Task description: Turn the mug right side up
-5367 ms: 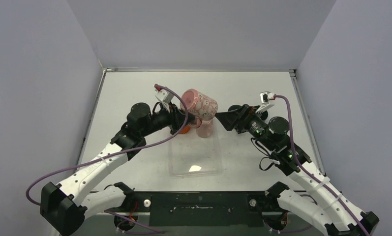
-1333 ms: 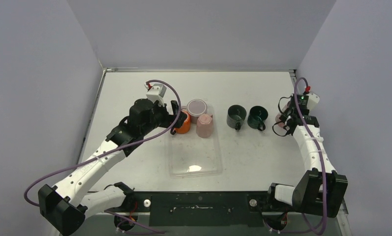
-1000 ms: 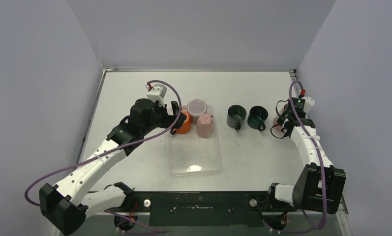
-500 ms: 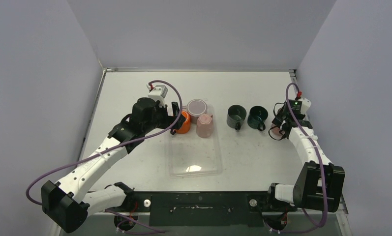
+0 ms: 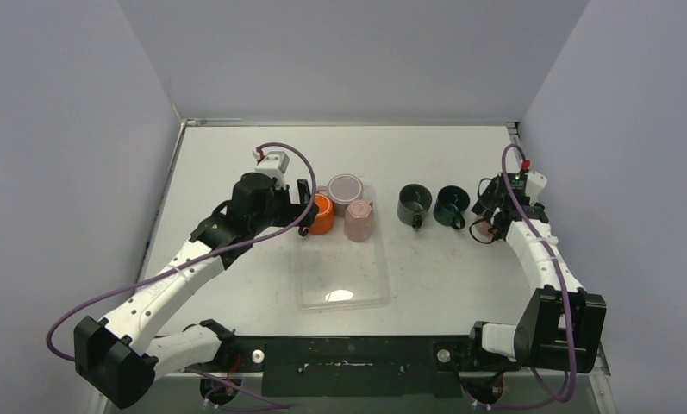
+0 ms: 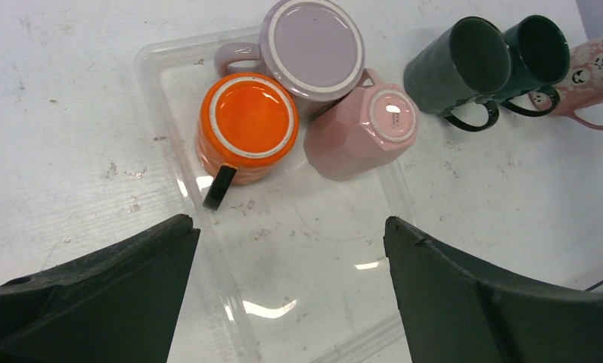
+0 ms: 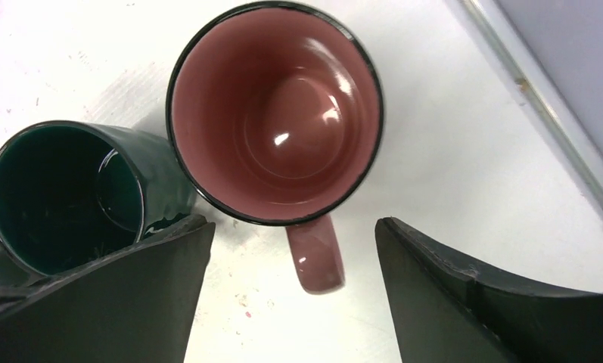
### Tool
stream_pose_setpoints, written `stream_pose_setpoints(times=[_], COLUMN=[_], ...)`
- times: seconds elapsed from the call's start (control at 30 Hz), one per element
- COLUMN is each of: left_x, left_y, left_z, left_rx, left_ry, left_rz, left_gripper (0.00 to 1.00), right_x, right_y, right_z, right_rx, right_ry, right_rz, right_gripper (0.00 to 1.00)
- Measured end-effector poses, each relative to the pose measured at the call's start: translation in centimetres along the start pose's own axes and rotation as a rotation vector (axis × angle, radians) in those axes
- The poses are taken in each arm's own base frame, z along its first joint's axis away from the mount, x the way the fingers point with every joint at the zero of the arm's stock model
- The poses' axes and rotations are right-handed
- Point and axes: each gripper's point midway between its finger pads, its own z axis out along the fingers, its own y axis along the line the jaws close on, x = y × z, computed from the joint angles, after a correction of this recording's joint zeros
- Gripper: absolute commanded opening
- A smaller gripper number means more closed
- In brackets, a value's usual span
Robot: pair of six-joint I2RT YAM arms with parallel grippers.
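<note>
My left gripper is open and will next go down toward the orange mug's black handle [image 5: 302,231] [image 6: 220,187] with a slight turn, because that handle sticks out clear of the other mugs.
A pink smiley-print mug [image 7: 275,113] stands right side up on the table at the far right, mouth up, its handle [image 7: 315,257] pointing at my wrist. My right gripper [image 7: 292,224] hovers just above it, open, a finger on each side of the handle and touching nothing. In the top view this gripper [image 5: 488,216] hides most of the mug. In the left wrist view the mug [image 6: 597,72] shows at the right edge. My left gripper [image 6: 288,221] is open and empty above the clear tray [image 6: 313,302].
In the tray [image 5: 340,276], three mugs stand upside down: orange [image 6: 249,125], lavender [image 6: 312,49], faceted pink [image 6: 362,128]. Two dark green mugs [image 5: 415,204] [image 5: 452,205] stand upright left of the smiley mug; one [image 7: 56,197] nearly touches my right gripper's left finger. The table's right edge rail [image 7: 540,121] is close.
My right gripper has opened from shut, letting go of the pink mug's handle; the mug stays upright on the table. The left arm has shifted and come lower.
</note>
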Motion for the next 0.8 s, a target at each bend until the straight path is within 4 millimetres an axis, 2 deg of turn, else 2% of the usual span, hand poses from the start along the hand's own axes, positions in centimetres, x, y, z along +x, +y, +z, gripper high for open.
stream_pose_setpoints(times=[0.13,0.27,0.4,0.47,0.6,0.7,0.8], left_x=[0.6,1.9,3.4,3.7,4.3,5.1,5.7], left_y=[1.6,3.2,4.0,4.1,4.4,4.8,5.4], left_z=[0.9,2.9,4.4,4.6,5.3,6.2,7.3], left_rx=[-0.055,-0.120,-0.144,-0.145,-0.138,-0.129,-0.113], left_ry=[0.027,0.106,0.182,0.199,0.230,0.273,0.335], left_rz=[-0.019,-0.029,-0.002,0.021,0.078,0.130,0.166], left_gripper=[0.94,0.93,0.89,0.84,0.79,0.78,0.69], right_x=[-1.4,-3.2,-5.3,-5.7,-5.2,-4.3,-2.5], right_y=[-0.7,-1.1,0.3,1.5,3.9,5.4,6.3], right_z=[-1.6,-4.3,-7.4,-8.8,-11.1,-12.0,-12.0], right_rx=[0.036,0.027,-0.053,-0.112,-0.246,-0.329,-0.381], right_ry=[-0.042,-0.119,-0.199,-0.224,-0.232,-0.206,-0.158], right_rz=[0.012,0.039,0.052,0.046,0.034,0.037,0.032], right_gripper=[0.87,0.88,0.86,0.79,0.67,0.65,0.64])
